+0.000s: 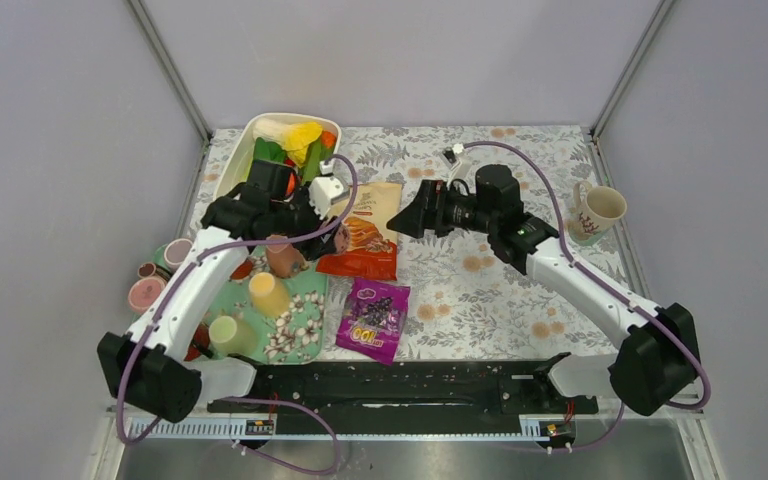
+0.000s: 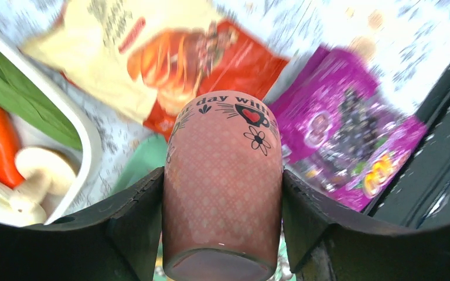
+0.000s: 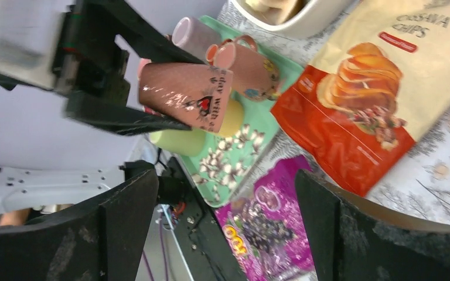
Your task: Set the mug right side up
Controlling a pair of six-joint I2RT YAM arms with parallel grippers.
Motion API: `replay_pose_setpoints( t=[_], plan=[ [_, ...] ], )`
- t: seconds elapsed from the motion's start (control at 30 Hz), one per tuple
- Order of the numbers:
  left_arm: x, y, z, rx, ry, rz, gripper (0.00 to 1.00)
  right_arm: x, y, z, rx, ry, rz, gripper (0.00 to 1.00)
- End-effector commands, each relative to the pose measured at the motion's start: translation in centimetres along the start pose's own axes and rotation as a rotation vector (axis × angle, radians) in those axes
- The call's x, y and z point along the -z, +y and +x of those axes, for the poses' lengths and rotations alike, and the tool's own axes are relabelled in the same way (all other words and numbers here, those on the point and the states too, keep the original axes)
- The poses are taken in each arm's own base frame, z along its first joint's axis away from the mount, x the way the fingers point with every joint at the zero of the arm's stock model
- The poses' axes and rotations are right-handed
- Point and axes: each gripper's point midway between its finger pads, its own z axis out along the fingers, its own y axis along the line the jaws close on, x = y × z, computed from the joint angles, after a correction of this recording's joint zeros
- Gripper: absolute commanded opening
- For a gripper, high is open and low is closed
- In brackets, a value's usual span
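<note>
I should next move my right gripper to the left in the top view and close it on the mug's lettered rim point(image 1: 344, 238) point(image 3: 225, 100), because my left gripper leaves that end of the mug uncovered.
The mug point(image 2: 222, 175) is pink with a diamond pattern and black lettering near its rim. My left gripper point(image 2: 222, 182) is shut on its sides, with the base nearest the wrist camera and the rim pointing away. In the right wrist view the mug point(image 3: 184, 93) hangs roughly on its side above the green tray point(image 3: 240, 146). From above, the mug point(image 1: 285, 258) sits under my left gripper point(image 1: 292, 240) at the tray's far edge. My right gripper point(image 1: 400, 222) is open and empty, above the chips bag and facing the mug, well apart from it.
On the green floral tray point(image 1: 305, 330) stand a yellow cup point(image 1: 268, 293) and a green cup point(image 1: 228, 333). An orange chips bag point(image 1: 365, 230) and a purple packet point(image 1: 375, 318) lie mid-table. A white bowl of vegetables point(image 1: 290, 140) sits at the back left, and a cream mug point(image 1: 598, 210) at the far right.
</note>
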Motion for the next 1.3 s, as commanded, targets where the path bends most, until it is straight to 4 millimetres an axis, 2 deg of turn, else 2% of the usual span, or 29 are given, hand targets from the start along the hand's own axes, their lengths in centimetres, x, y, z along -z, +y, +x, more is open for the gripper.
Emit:
replay_pose_setpoints(
  t=[0.0,0.17,0.33,0.43,0.57,0.6,0.63,0.67,0.77,0.8,0.83,0.9,0.93,0.97,1.03,1.13,1.27],
  plan=[
    [5.5,-2.6,-8.7,-0.049,-0.358,0.057,0.0,-1.2,4.5,-2.4,-0.057,-0.084,-0.164,0.95],
    [8.4,-4.2,-11.7,-0.063,-0.481,0.103,0.0,-2.6,7.4,-2.0,-0.133,-0.081,-0.293,0.93],
    [9.1,-4.9,-12.4,-0.067,-0.511,0.135,0.0,-2.8,10.6,-2.7,-0.194,-0.083,-0.444,0.9],
    [9.4,-5.0,-12.8,-0.079,-0.533,0.139,0.0,-2.8,12.7,-2.7,-0.233,-0.044,-0.542,0.83],
    [9.4,-5.2,-13.3,-0.086,-0.554,0.153,0.0,-2.5,14.8,-2.6,-0.277,-0.001,-0.638,0.65],
    [9.4,-5.3,-13.3,-0.084,-0.555,0.159,0.0,-2.4,15.3,-2.6,-0.278,0.007,-0.66,0.54],
    [9.3,-5.2,-13.4,-0.083,-0.555,0.16,0.0,-2.2,15.8,-2.6,-0.274,0.012,-0.681,0.49],
    [9.2,-5.2,-13.3,-0.084,-0.553,0.162,0.0,-2.0,16.1,-2.6,-0.273,0.018,-0.696,0.36],
    [8.7,-5.1,-12.8,-0.089,-0.536,0.158,0.0,-1.4,16.4,-3.0,-0.237,0.007,-0.699,0.06],
    [8.5,-5.0,-12.4,-0.094,-0.525,0.153,0.0,-1.2,16.3,-3.1,-0.217,0.003,-0.686,0.0],
    [8.4,-4.9,-12.0,-0.1,-0.512,0.141,0.01,-1.1,16.0,-3.1,-0.201,-0.001,-0.665,0.0],
    [8.1,-4.4,-11.0,-0.108,-0.47,0.11,0.58,-0.7,14.1,-4.0,-0.155,-0.033,-0.591,0.0],
    [8.0,-4.1,-10.5,-0.106,-0.449,0.084,0.88,-0.6,12.5,-4.1,-0.153,-0.033,-0.524,0.0],
    [8.0,-3.6,-10.1,-0.101,-0.434,0.05,0.98,-0.3,10.6,-4.6,-0.135,-0.052,-0.455,0.0],
    [7.9,-2.0,-9.3,-0.082,-0.396,-0.047,0.99,1.0,7.0,-5.6,-0.072,-0.09,-0.295,0.0],
    [7.7,0.3,-7.6,-0.062,-0.313,-0.174,0.99,3.4,-0.4,-6.7,0.102,-0.104,0.075,0.0],
    [6.9,1.5,-5.0,-0.051,-0.203,-0.234,0.99,8.0,-10.1,-8.5,0.217,-0.053,0.553,0.0]
  ],
)
